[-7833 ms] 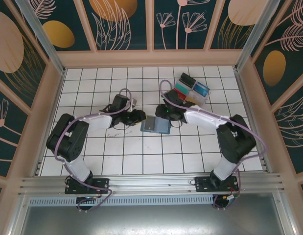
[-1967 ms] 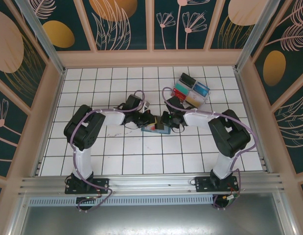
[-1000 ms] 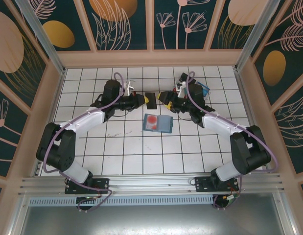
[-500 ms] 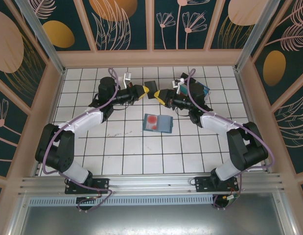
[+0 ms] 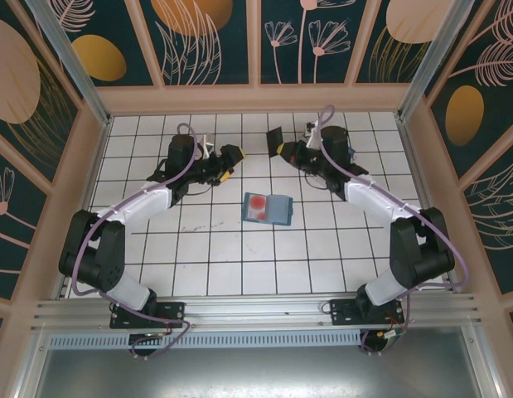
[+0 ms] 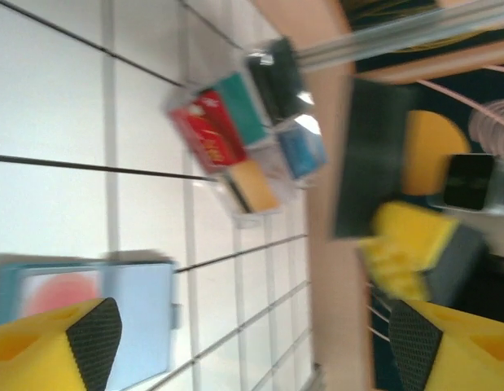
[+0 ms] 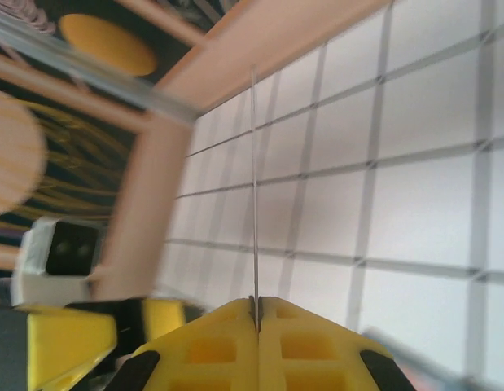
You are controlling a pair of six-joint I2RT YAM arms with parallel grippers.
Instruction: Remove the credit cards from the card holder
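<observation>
My right gripper will next carry the thin card outward over the dark section of the clear tray, tip it downward, lower it and release it, because the card is dark too.
The card holder (image 5: 278,209) lies open and flat on the tiles, pale blue inside, with a red-and-white credit card (image 5: 257,204) in its left half. In the left wrist view the card holder (image 6: 138,309) and that card (image 6: 56,293) are blurred at the lower left. My right gripper (image 5: 281,149) hangs above and behind the holder, shut on a thin card (image 5: 273,136) that looks dark from above. The right wrist view shows that card (image 7: 254,179) edge-on, pinched in the right gripper (image 7: 256,305). My left gripper (image 5: 231,162) is open to the card's left, and in its own view the left gripper (image 6: 252,350) holds nothing.
A clear tray with coloured compartments (image 6: 243,138) stands at the back right, near the wooden wall (image 5: 256,98); my right arm crosses over it in the top view. White tiles (image 5: 239,257) stretch in front of the holder toward the arm bases.
Both grippers rose from the holder with a dark card between them. The card now sits in the right gripper alone, farther back right, and the left gripper has pulled away, open.
</observation>
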